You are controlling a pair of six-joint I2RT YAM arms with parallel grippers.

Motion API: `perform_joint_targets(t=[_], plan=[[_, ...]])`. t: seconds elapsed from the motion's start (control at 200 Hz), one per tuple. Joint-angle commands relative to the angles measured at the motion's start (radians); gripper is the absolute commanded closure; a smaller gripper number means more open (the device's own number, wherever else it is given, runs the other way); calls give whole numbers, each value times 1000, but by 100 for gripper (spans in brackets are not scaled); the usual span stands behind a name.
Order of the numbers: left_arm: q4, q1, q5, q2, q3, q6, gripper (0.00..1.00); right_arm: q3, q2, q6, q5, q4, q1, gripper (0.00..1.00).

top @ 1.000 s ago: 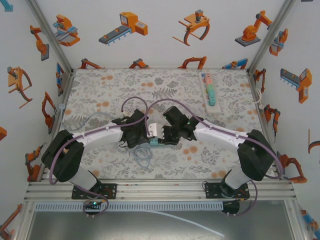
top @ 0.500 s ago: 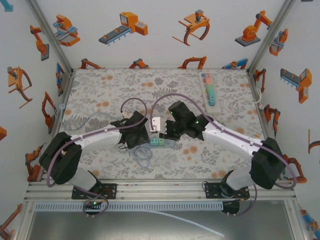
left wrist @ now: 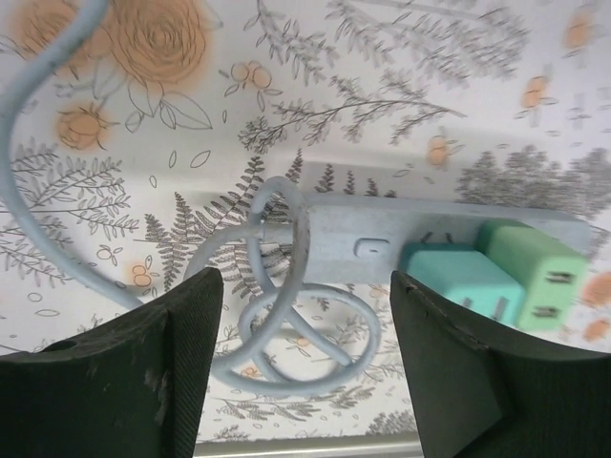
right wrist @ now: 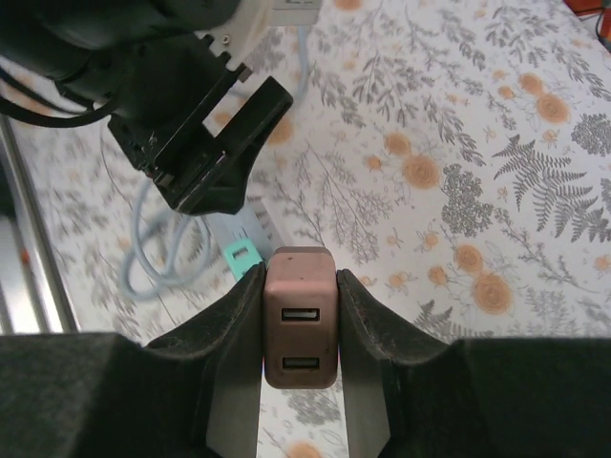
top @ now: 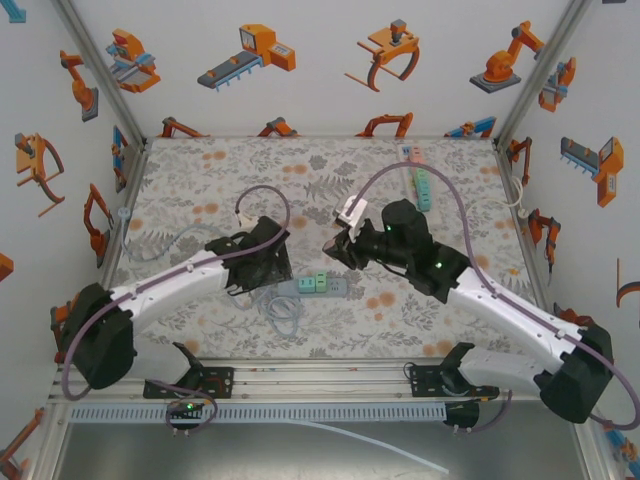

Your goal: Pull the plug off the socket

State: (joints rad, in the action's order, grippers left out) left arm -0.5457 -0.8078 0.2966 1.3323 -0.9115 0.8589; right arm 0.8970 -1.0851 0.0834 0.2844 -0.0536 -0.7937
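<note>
The right gripper draws the pink USB plug back and down next, then releases it, since bare tabletop beside the power strip's loose end lies below and back.
The grey power strip [top: 305, 287] lies on the flowered table, with a teal plug [left wrist: 458, 281] and a green plug [left wrist: 535, 267] still in it. Its cord [left wrist: 286, 324] is coiled at its left end. My right gripper [top: 348, 222] hangs above and to the right of the strip, shut on a pinkish-brown USB plug [right wrist: 300, 329] that is clear of the sockets. My left gripper [left wrist: 304, 296] is open just left of the strip, with the strip's end and the coiled cord ahead of its fingers [left wrist: 181, 315]. In the right wrist view the left gripper [right wrist: 205, 143] hovers over the strip [right wrist: 260, 221].
A second power strip [top: 419, 180] with several coloured plugs lies at the back right. A pale cable [top: 160, 245] runs across the table's left side. Enclosure walls stand around the table, and a metal rail [top: 320, 375] runs along its near edge.
My right gripper has risen and swung back to the right, carrying the pinkish-brown plug away from the strip. My left gripper has drawn back to the strip's left end.
</note>
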Motion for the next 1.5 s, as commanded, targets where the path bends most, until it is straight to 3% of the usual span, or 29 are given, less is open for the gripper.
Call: perform_joint_targets(t=[0.0, 0.155, 0.31, 0.436, 0.621, 0.786, 0.861, 1.247, 1.492], plan=[[-61, 11, 11, -111, -45, -65, 33, -55, 56, -308, -94, 149, 6, 94], [-19, 13, -80, -291, -47, -192, 29, -157, 157, -588, -217, 187, 8, 99], [29, 13, -216, -506, -9, -398, 12, -263, 278, -791, -340, 90, 8, 100], [19, 12, -305, -656, 22, -568, 0, -393, 352, -926, -364, 88, 8, 100], [-68, 13, -445, -783, 33, -775, 3, -561, 372, -1081, -331, 155, 8, 100], [-128, 12, -773, -816, 89, -966, 3, -650, 303, -1135, -285, 269, 7, 99], [-161, 9, -846, -819, 119, -1051, 3, -675, 235, -1148, -275, 344, 8, 99], [-179, 4, -803, -795, 149, -1163, 3, -702, -152, -1216, -231, 710, -20, 96], [-186, 4, -783, -806, 155, -1169, 3, -725, -245, -1256, -251, 717, -44, 71]])
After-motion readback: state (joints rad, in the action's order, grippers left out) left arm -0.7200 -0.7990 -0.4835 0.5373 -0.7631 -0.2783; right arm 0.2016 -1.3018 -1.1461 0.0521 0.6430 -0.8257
